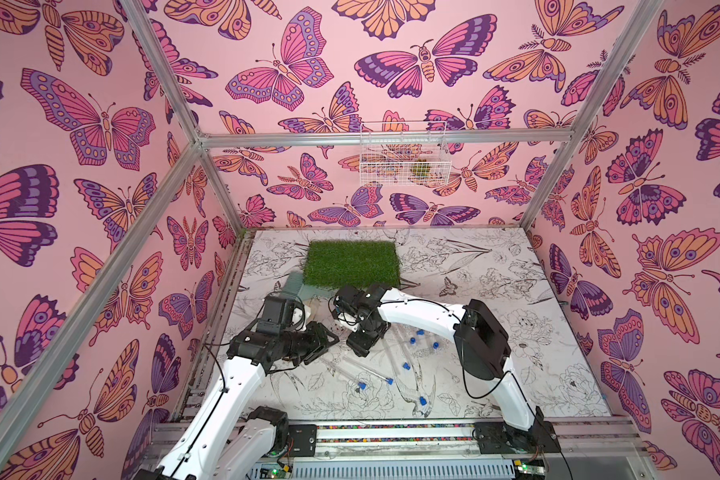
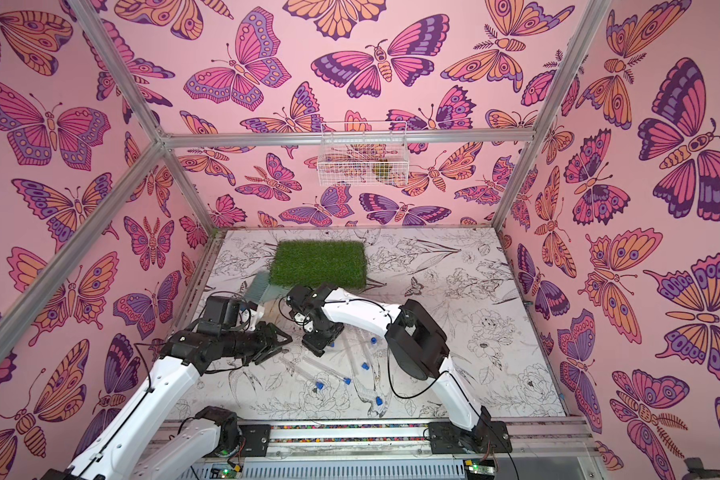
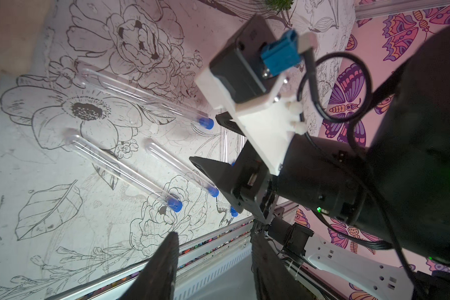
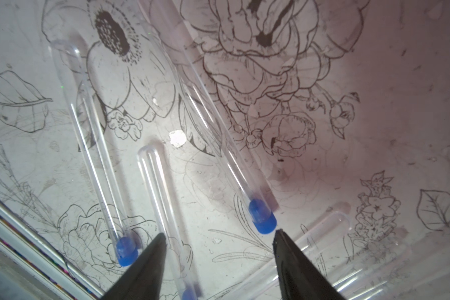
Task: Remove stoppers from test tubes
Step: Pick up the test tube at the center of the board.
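The right gripper's fingers move next, down and along the tube, past its blue stopper, onto the clear part of the tube beside that stopper (image 4: pixel 242 179), since one finger only reaches the stopper's end.
Several clear test tubes lie flat on the flower-print table, each plugged with a blue stopper; in a top view, stoppers (image 1: pixel 406 366) (image 1: pixel 389 380) (image 1: pixel 361 386) show between the arms. My right gripper (image 4: pixel 218 233) hangs open just above them. One stopper (image 4: pixel 262 217) lies right at a fingertip (image 4: pixel 277 233), another stopper (image 4: pixel 126 251) lies outside the other finger, and a test tube (image 4: pixel 161 197) runs under that finger. My left gripper (image 3: pixel 215 236) is open and empty, to the left of the right gripper (image 1: pixel 362 347). In its view three stoppered tubes (image 3: pixel 130 174) lie ahead.
A green grass mat (image 1: pixel 352 264) lies at the back of the table, with a grey ribbed piece (image 1: pixel 294 286) at its left corner. A white wire basket (image 1: pixel 404 153) hangs on the back wall. An aluminium rail (image 1: pixel 391 432) runs along the front edge.
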You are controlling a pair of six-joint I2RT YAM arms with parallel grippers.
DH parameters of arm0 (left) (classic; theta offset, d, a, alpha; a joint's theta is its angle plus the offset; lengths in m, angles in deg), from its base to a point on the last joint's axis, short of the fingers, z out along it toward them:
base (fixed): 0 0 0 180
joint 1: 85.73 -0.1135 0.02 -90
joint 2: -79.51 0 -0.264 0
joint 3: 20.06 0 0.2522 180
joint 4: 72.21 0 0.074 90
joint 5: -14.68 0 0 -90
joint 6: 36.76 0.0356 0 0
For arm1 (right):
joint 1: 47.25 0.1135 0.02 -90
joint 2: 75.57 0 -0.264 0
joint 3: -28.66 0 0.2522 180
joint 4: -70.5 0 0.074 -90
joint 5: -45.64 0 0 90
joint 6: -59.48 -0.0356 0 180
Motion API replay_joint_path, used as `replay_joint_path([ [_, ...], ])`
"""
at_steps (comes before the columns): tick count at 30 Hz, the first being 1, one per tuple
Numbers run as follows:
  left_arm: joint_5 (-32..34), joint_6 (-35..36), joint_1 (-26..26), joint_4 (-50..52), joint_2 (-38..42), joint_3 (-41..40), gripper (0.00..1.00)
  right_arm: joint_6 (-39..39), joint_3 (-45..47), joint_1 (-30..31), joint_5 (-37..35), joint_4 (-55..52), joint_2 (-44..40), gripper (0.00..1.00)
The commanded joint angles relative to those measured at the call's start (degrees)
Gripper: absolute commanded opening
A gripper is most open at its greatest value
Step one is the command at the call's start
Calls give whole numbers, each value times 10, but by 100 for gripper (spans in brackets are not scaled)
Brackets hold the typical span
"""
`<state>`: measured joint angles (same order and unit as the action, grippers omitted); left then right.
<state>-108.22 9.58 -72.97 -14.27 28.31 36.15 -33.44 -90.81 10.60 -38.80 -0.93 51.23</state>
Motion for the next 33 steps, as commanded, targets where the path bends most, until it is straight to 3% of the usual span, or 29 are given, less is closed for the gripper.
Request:
replay_joint_path([
  [1, 11, 15, -2, 19, 10, -11, 49, 10, -21, 5, -7, -25, 18, 68],
  [13, 9, 13, -3, 24, 12, -16, 49, 11, -48, 5, -54, -17, 61, 63],
  [33, 9, 13, -7, 47, 20, -17, 49, -3, -82, 17, -66, -3, 106, 25],
])
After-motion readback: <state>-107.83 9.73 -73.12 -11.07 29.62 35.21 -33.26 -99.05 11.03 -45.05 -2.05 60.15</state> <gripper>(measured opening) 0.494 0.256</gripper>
